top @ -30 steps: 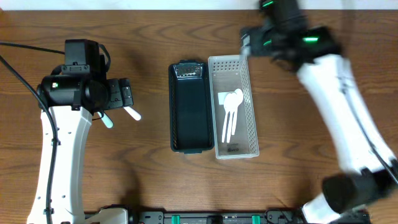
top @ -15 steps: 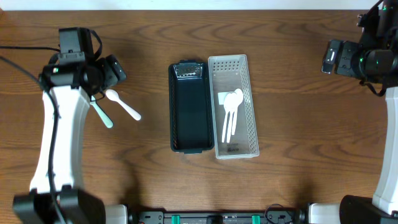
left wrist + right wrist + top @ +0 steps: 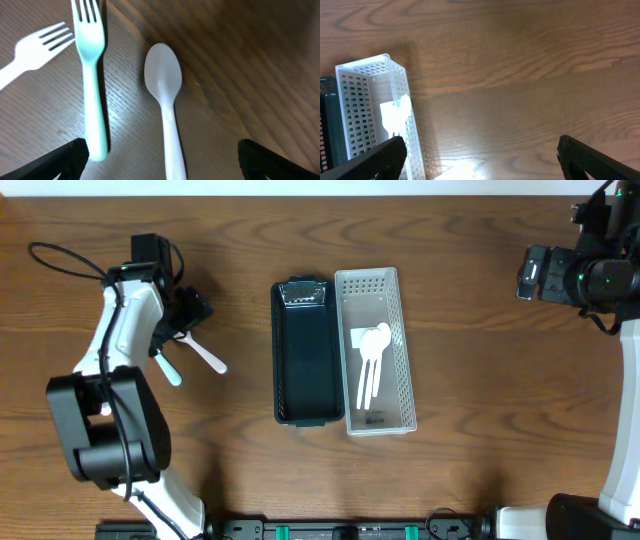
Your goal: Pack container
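Observation:
My left gripper moves down onto the white spoon's handle just behind the bowl next and closes, since that handle already runs lengthwise between my open fingers.
A white spoon (image 3: pixel 203 352) and a teal fork (image 3: pixel 166 366) lie on the table at the left. My left gripper (image 3: pixel 188 316) hangs just above them. In the left wrist view it (image 3: pixel 162 160) is open, with the spoon (image 3: pixel 167 105) between its fingers, the teal fork (image 3: pixel 92 75) near the left finger and a white fork (image 3: pixel 30 55) further left. The dark container (image 3: pixel 305 350) stands empty beside the white perforated basket (image 3: pixel 392 300), which holds white spoons (image 3: pixel 370 365). My right gripper (image 3: pixel 480 160) is open and empty over bare table at the far right (image 3: pixel 572 275).
The basket (image 3: pixel 367 100) and a sliver of the dark container (image 3: pixel 324 130) show at the left of the right wrist view. The left arm's cable (image 3: pixel 60 255) loops over the back left of the table.
My right arm swung from above the basket to the far right edge and then held still. My left arm shifted, bringing its gripper over the spoon and forks.

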`<state>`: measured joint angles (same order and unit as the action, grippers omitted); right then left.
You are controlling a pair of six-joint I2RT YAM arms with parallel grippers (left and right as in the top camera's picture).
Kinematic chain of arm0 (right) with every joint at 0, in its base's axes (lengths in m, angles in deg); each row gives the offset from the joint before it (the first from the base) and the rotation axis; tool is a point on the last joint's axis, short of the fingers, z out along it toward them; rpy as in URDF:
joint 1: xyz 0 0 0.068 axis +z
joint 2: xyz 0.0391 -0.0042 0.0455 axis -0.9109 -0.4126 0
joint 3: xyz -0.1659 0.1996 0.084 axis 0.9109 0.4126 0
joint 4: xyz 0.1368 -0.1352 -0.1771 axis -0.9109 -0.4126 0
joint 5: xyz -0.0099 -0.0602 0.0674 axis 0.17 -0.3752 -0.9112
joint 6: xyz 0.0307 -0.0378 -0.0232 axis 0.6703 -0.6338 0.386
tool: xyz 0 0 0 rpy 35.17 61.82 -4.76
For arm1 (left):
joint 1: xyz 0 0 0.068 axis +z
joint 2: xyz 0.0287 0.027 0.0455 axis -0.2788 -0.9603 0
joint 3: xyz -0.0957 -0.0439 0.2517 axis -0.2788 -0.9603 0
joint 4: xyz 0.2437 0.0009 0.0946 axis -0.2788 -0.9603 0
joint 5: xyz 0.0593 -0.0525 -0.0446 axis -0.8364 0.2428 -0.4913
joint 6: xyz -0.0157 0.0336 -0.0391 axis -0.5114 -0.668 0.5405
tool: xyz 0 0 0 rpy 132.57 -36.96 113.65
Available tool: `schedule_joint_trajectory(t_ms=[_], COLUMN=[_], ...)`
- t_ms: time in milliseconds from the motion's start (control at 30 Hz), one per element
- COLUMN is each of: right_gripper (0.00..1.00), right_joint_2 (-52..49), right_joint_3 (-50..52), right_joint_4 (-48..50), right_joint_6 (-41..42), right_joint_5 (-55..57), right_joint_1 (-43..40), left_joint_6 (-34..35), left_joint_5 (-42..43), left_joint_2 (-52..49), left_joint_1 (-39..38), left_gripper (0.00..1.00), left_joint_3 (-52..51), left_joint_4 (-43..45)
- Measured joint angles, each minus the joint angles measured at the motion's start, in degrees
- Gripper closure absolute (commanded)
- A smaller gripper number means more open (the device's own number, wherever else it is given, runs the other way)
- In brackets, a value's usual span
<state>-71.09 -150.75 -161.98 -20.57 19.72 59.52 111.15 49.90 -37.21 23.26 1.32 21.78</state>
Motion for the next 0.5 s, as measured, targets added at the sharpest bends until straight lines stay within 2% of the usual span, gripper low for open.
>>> schedule_joint_trajectory(t_ms=[500], right_gripper=[0.01], right_joint_2=[0.0], right_joint_3=[0.0], right_joint_4=[-0.37], right_joint_6=[-0.13], right_joint_5=[-0.02], right_joint_1=[0.0], left_joint_6=[-1.7], left_joint_5=[1.49], left_joint_2=[-9.42], left_joint_1=[0.0], left_gripper=[0.02], left_joint_3=[0.0], left_joint_4=[1.42])
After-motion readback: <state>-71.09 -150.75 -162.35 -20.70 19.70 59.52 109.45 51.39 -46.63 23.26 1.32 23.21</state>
